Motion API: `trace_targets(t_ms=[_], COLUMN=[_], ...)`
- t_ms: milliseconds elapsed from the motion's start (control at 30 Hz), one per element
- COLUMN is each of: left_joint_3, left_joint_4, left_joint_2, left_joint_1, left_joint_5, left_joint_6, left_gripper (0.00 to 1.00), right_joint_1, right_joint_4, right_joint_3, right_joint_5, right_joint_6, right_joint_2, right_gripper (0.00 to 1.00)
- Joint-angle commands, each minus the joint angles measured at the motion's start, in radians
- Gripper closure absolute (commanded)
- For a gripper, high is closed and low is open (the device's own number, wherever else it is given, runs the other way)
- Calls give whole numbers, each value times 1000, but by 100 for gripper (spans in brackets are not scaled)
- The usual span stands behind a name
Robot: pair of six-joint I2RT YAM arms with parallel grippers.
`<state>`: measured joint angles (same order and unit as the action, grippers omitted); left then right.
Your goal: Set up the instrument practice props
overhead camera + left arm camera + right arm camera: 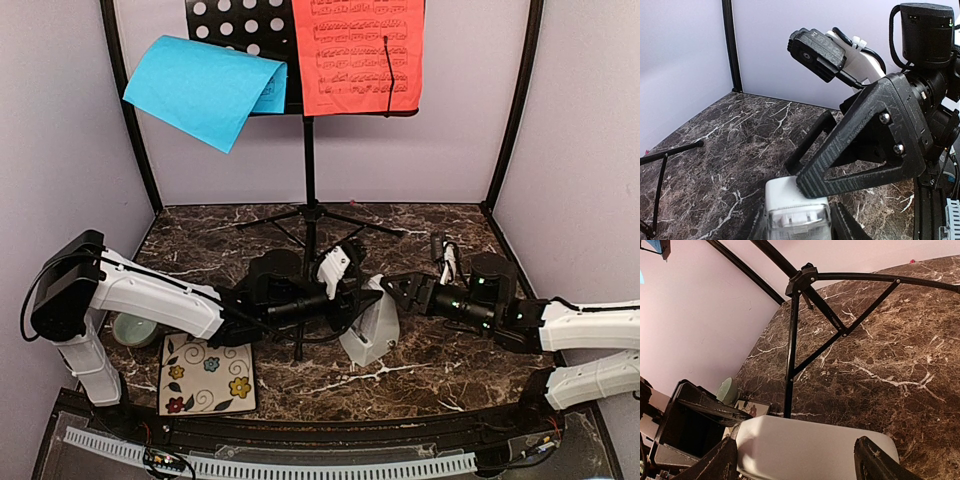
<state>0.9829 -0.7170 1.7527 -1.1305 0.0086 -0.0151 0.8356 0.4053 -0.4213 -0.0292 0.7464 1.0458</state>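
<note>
My left gripper will next carry the clear cover to the left in the top view, to the bare marble beyond the floral tile, then lower it and let it go.
The black music stand (309,170) rises at the back centre on tripod legs (790,355). A blue sheet (200,85) droops off the left of its perforated desk, and a red sheet (355,55) stands on the right. The whitish metronome (372,325) stands on the table in front of the stand pole, between both grippers. My right gripper (395,290) is shut on it, one finger at each side (797,462). My left gripper (352,305) comes in from the left. Its fingers hold the metronome (797,210)'s clear cover by both sides.
A square floral tile (207,375) lies at the front left, with a small pale green bowl (133,328) just behind it under my left arm. Lilac walls and black frame posts (130,120) close in the marble table (440,360) on three sides.
</note>
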Motion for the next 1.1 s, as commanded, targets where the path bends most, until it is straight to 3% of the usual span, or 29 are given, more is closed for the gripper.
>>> trace_targets(t_ms=[0,700,867,1067], left_joint_3=[-31,-138,-163,-218], left_joint_4=[-17,-130,-126,1], left_joint_2=[-26,-122,-200,-362], left_joint_1=[-2,-2,-2,-1], left_joint_5=[19,119,96,4], left_joint_6=[-10,-88,-60,-44], left_gripper=[83,100,100,100], right_joint_1=[-10,-35,-36,-36], right_joint_4=[-60,-74,-77,-85], right_joint_3=[40,121,104,86], right_joint_5=[14,38,31,28], right_joint_6=[-13,-9,-20,-37], right_joint_2=[33,76,77,76], right_gripper=[19,19,19,19])
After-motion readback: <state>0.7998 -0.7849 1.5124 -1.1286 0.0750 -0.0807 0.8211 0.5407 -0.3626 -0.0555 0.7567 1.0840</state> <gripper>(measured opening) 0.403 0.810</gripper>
